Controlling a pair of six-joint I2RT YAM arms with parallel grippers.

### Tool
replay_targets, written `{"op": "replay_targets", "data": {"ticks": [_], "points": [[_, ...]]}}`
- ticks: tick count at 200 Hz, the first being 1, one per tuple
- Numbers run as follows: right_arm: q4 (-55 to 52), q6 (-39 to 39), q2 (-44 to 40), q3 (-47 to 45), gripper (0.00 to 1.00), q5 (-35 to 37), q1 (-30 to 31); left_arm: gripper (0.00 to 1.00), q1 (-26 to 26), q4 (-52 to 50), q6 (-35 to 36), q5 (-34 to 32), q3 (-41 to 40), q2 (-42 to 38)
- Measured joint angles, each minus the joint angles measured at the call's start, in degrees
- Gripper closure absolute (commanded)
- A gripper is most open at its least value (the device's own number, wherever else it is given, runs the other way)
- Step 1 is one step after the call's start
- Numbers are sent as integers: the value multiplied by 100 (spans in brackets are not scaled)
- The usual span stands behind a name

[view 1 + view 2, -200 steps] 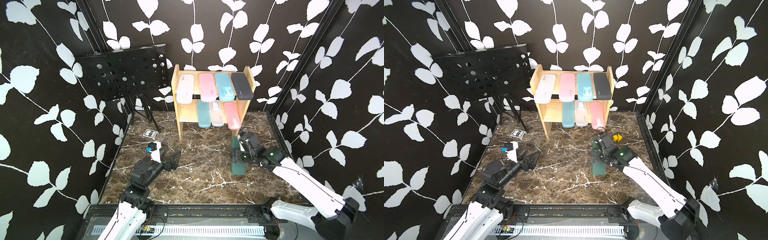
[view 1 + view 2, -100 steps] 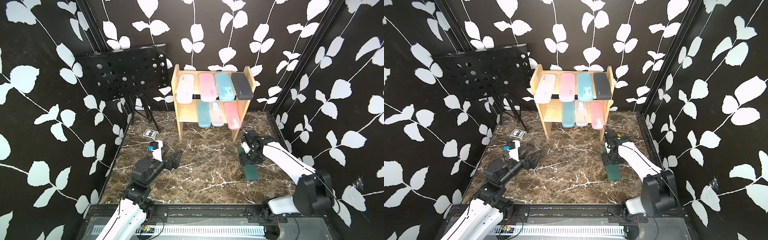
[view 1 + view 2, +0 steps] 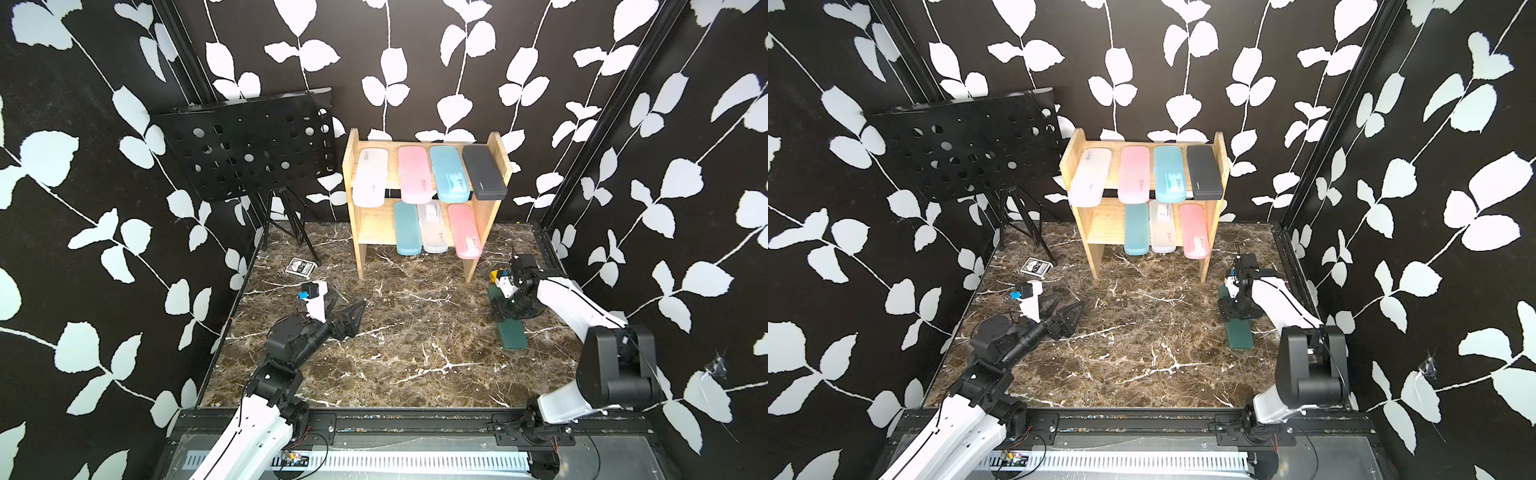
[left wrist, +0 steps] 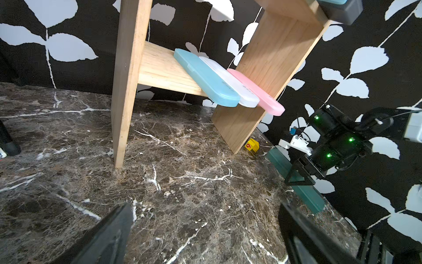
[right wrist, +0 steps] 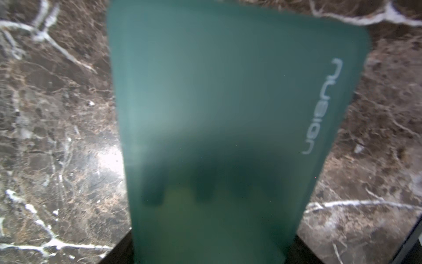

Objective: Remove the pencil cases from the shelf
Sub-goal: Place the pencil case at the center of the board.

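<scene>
The open marble floor just below is clear along both sides. My right gripper will lower the dark green pencil case [image 3: 513, 334] onto that floor and let go.
The bamboo shelf [image 3: 358, 249] stands at the back. White [image 3: 370, 178], pink [image 3: 414, 174], light blue [image 3: 449, 172] and dark grey [image 3: 484, 172] pencil cases lie on its top tier. Teal [image 3: 406, 228], white [image 3: 432, 226] and pink [image 3: 466, 230] ones lie on the lower tier, overhanging its front edge. My right gripper [image 3: 509, 309] is shut on a dark green pencil case [image 3: 513, 334] that lies low along the marble floor to the right of the shelf. That case [image 5: 228, 102] fills the right wrist view. At the left my left gripper [image 3: 345, 303] stands open and holds nothing.
A black perforated music stand [image 3: 249, 153] on a tripod fills the back left. A small patterned card box [image 3: 300, 267] lies on the floor near it. A yellow block [image 4: 251, 145] sits by the shelf's right leg. Patterned walls close in on three sides.
My right gripper has carried the dark green case further right and brought it down flat to the floor. The left gripper has shifted a little and stays open.
</scene>
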Motion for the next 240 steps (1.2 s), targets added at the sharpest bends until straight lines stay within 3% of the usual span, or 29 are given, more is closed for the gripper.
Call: {"op": "replay_targets", "data": {"ticks": [84, 132, 188, 216, 240], "points": [[243, -170, 723, 0, 40, 181, -39, 1, 0, 13, -2, -122, -92, -50], [361, -52, 861, 0, 19, 374, -39, 1, 0, -13, -28, -155, -92, -39], [474, 20, 848, 0, 11, 389, -39, 1, 0, -348, -153, -133, 315, 542], [470, 116, 595, -7, 5, 374, -37, 1, 2, -275, -365, -83, 341, 610], [531, 400, -393, -90, 0, 339, 74, 1, 0, -144, -693, 48, 564, 935]]}}
